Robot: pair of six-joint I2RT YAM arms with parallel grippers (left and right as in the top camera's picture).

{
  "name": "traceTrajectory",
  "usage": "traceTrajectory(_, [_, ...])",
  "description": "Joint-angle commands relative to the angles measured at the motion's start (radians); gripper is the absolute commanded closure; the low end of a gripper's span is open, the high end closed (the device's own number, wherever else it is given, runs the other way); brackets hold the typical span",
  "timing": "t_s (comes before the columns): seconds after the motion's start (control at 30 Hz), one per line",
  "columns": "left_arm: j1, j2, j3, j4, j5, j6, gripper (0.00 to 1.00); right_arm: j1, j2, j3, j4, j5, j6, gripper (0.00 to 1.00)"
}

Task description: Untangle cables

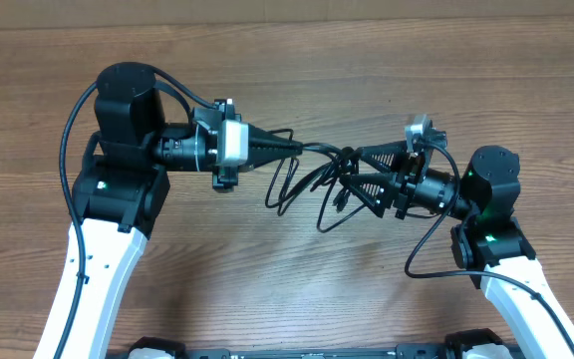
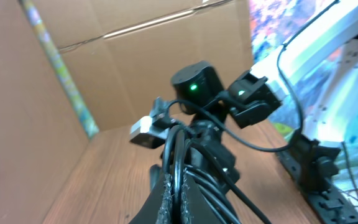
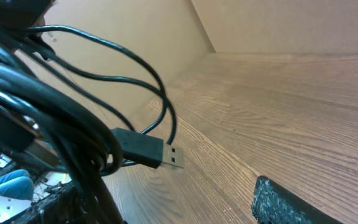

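Note:
I next need to move the piece of cable outward with my left gripper, then lower and release it on the bare tabletop, clear of the drooping loops.
The black cables [image 1: 312, 178] hang in a tangled bunch above the table between my two arms, with loops drooping below. My left gripper [image 1: 297, 147] is shut on a strand; in the left wrist view the cable [image 2: 178, 163] runs pinched between the pads [image 2: 166, 200]. My right gripper [image 1: 364, 171] stands open around the bunch's right end. In the right wrist view the cables [image 3: 55, 118] crowd against the left finger [image 3: 48, 208]. The other finger [image 3: 291, 204] stands far apart. A black USB plug with a silvery tip [image 3: 157, 152] hangs free.
The wooden table [image 1: 287, 289] lies beneath, with cardboard walls [image 2: 148, 68] behind it. Both arm bases [image 1: 118, 199] stand at the near side, and the right arm's own thick wire [image 1: 431, 249] loops beside it.

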Motion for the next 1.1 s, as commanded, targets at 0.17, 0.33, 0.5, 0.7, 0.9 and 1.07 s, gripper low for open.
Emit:
traceTrajectory(0.17, [0.011,-0.024,0.01,0.019,0.147,0.013,0.96,-0.017,-0.006,0.008,-0.008,0.057,0.0,0.2])
traceTrajectory(0.33, [0.011,-0.025,0.01,0.055,0.188,0.008,0.96,-0.021,-0.006,0.008,-0.026,0.084,0.0,0.19])
traceTrajectory(0.5, [0.011,-0.025,0.01,0.076,0.187,0.009,0.96,-0.021,-0.006,0.008,-0.042,0.098,0.0,0.18])
traceTrajectory(0.7, [0.011,-0.025,0.01,0.126,0.13,0.009,0.96,-0.021,-0.006,0.008,-0.116,0.098,0.0,0.18])
traceTrajectory(0.9, [0.011,-0.025,0.01,0.135,0.056,0.008,0.96,-0.021,-0.006,0.008,-0.172,0.098,0.0,0.17])
traceTrajectory(1.07, [0.011,-0.025,0.01,0.134,-0.093,-0.043,0.96,-0.021,-0.006,0.008,-0.209,0.116,0.0,0.17])
